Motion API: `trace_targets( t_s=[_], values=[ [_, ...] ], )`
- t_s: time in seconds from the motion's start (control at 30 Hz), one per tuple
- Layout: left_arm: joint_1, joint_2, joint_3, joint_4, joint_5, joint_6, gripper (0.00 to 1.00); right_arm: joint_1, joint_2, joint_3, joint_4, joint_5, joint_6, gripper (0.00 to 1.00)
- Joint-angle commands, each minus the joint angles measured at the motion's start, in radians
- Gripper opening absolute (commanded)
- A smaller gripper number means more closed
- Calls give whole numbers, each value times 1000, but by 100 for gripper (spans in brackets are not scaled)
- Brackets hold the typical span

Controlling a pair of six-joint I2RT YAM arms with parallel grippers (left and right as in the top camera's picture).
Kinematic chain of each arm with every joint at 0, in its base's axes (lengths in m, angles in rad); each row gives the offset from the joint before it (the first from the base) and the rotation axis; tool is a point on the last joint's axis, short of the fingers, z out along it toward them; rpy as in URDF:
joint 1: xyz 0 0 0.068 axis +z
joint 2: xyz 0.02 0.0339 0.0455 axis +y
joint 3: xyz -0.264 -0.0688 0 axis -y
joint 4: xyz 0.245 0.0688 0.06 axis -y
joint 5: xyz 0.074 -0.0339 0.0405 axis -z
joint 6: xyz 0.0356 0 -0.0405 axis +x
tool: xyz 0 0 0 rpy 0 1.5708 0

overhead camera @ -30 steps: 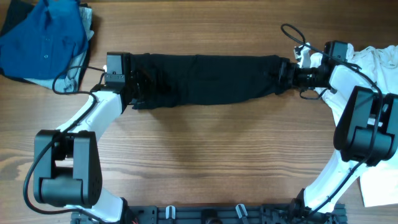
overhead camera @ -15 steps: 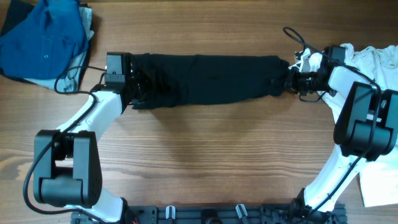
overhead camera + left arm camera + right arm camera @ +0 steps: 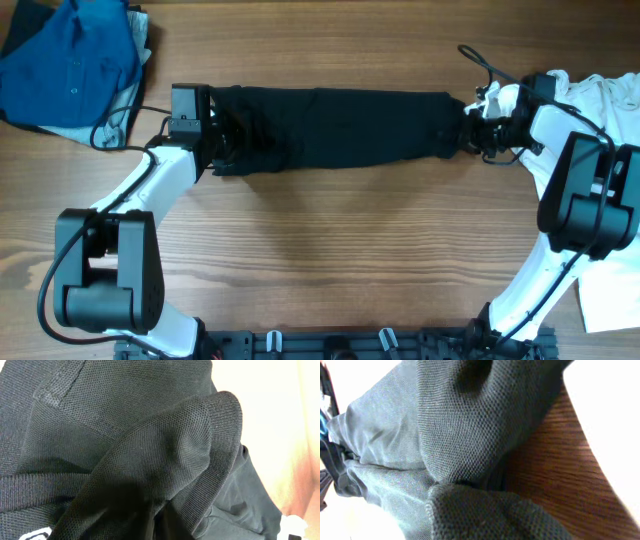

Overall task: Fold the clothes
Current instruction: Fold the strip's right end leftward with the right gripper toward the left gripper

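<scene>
My right gripper goes to the left in the overhead view, over the garment's middle (image 3: 352,128), and releases the garment's narrow end next, since the garment lies stretched long.
A black knit garment (image 3: 340,125) lies as a long folded band across the back of the wooden table. My left gripper (image 3: 222,140) is shut on its bunched left end, my right gripper (image 3: 465,130) on its narrow right end. In the left wrist view the black garment (image 3: 150,445) fills the frame in thick folds with a ribbed edge, hiding the fingers. The right wrist view shows the same knit fabric (image 3: 470,425) bunched close to the lens, with wood beside it and the fingers hidden.
A blue shirt (image 3: 75,60) lies on grey cloth at the back left corner. A white garment (image 3: 610,95) sits at the back right behind the right arm, and a black cable (image 3: 475,55) loops near it. Something white (image 3: 610,295) lies at the front right edge.
The right gripper has closed on the garment's right end and shifted slightly to the front. The left arm has stayed where it was.
</scene>
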Motion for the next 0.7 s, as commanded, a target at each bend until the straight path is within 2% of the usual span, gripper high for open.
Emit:
trace_targets(
  t_s=[0.0, 0.37, 0.67],
  values=[
    [5, -10, 4, 0, 13, 7, 4, -27, -45, -6, -8, 177, 4, 4],
    [5, -10, 4, -19, -10, 7, 4, -11, -206, 8, -27, 180, 0, 5],
    [5, -10, 4, -27, -10, 7, 4, 139, -209, 8, -61, 280, -4, 4]
  ],
)
